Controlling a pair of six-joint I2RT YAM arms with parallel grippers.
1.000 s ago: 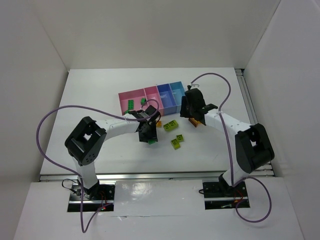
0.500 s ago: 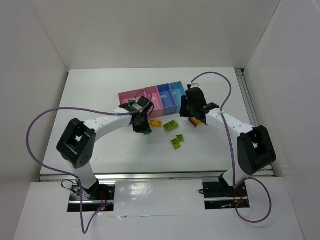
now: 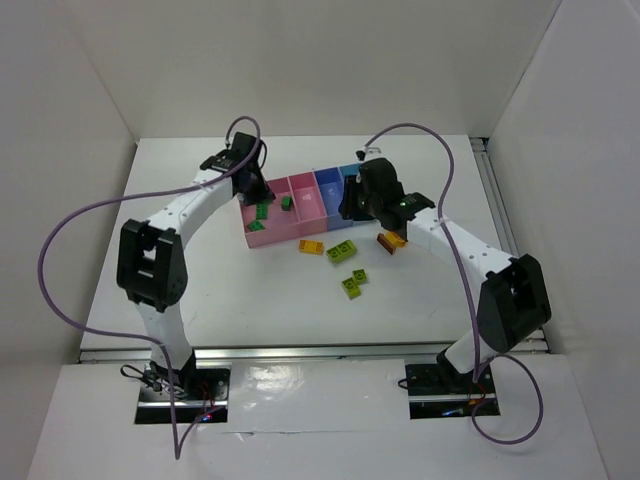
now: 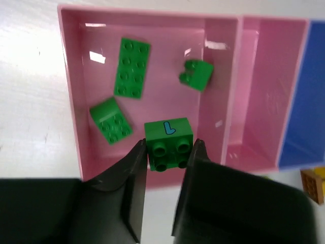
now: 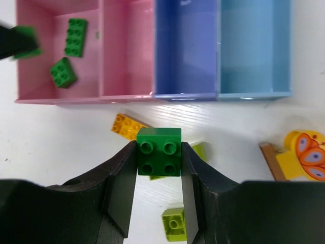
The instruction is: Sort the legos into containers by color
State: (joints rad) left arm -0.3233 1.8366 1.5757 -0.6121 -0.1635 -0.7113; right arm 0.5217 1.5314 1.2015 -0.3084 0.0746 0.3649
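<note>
I should move my right gripper to the left in the top view next, across and over the wide pink container with the dark green legos, to let go of my lego there.
My left gripper (image 4: 167, 152) is shut on a dark green lego (image 4: 168, 133) with a blue mark, hanging over the back part of the wide pink container (image 4: 69, 101). Three more dark green legos lie in that bin: a flat one (image 4: 132, 67), a sloped one (image 4: 110, 121) and a small one (image 4: 196, 74). My right gripper (image 5: 159, 157) is shut on a dark green lego (image 5: 159, 140) above the blue containers. From above, the left gripper (image 3: 250, 187) is at the row's left end and the right gripper (image 3: 357, 205) near its right end.
The narrower pink bin (image 5: 127, 51), violet-blue bin (image 5: 185, 46) and light blue bin (image 5: 254, 46) hold nothing. On the table in front lie an orange-yellow brick (image 3: 311, 247), three lime-green bricks (image 3: 343, 251) (image 3: 353, 283) and a brown-orange piece (image 3: 391, 240).
The left gripper closed on a dark green brick at the table's middle and carried it back and left over the wide pink bin. The right gripper shifted slightly toward the bins.
</note>
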